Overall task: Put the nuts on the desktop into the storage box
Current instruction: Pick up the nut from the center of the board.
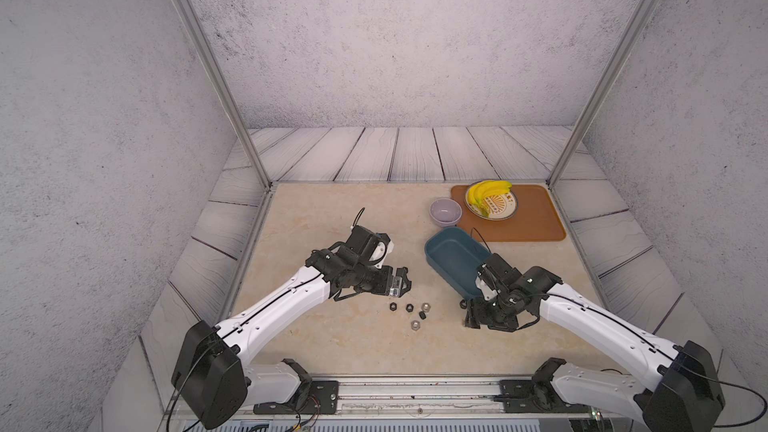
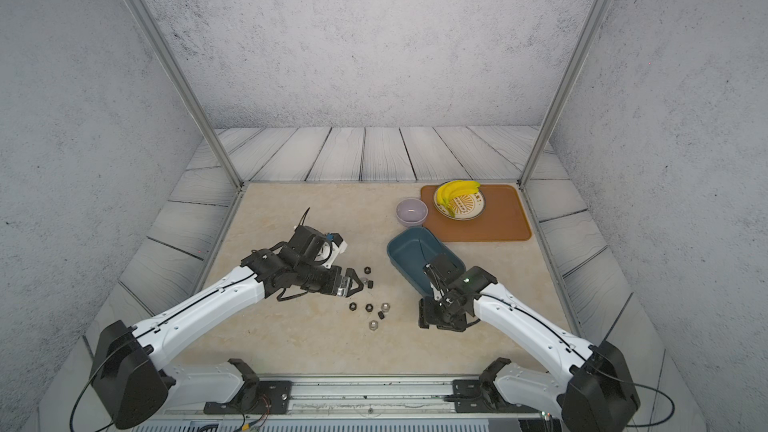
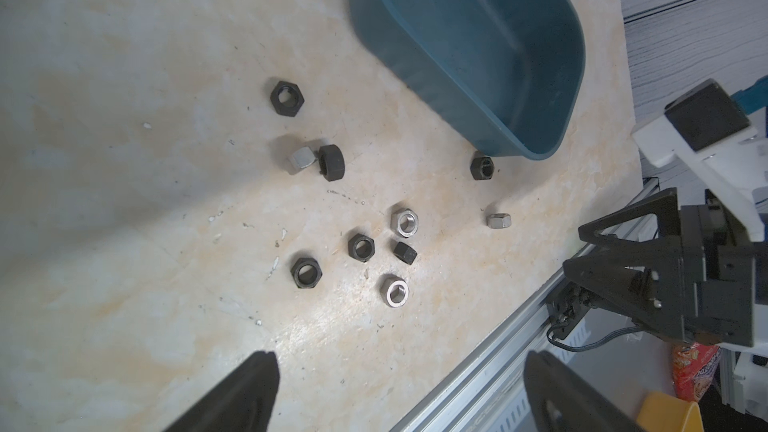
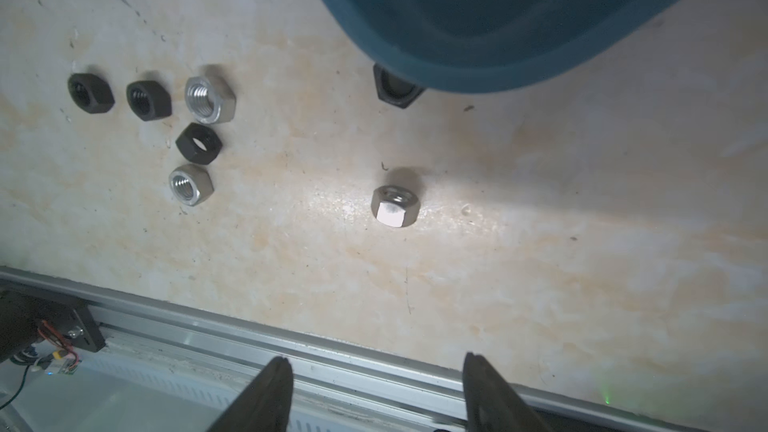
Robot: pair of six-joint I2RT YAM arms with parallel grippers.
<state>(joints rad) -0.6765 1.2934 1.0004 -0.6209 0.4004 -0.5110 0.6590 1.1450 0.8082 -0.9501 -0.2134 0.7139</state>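
Observation:
My right gripper lowers onto the lone nut (image 4: 395,205) off the box's near corner next, one open finger to each side, since bare tabletop surrounds the nut.
Several black and silvery nuts lie on the beige desktop (image 1: 332,222). A cluster (image 1: 411,312) sits between the two arms. In the left wrist view a black nut (image 3: 286,98) and a touching silver and black pair (image 3: 316,160) lie apart from the rest. The teal storage box (image 1: 451,257) stands at right of centre, and no nut shows in its visible part. A black nut (image 4: 397,89) rests against its wall. My left gripper (image 1: 405,280) is open and empty, just left of the cluster. My right gripper (image 4: 377,359) is open and empty, low by the box's near corner, with a lone silver nut (image 4: 395,205) ahead of it.
A lilac bowl (image 1: 445,211) stands behind the box. An orange-brown tray (image 1: 536,222) at the back right carries a plate (image 1: 505,207) with bananas (image 1: 486,193). A metal rail (image 1: 415,388) runs along the desktop's front edge. Frame posts (image 1: 266,178) rise at the back corners.

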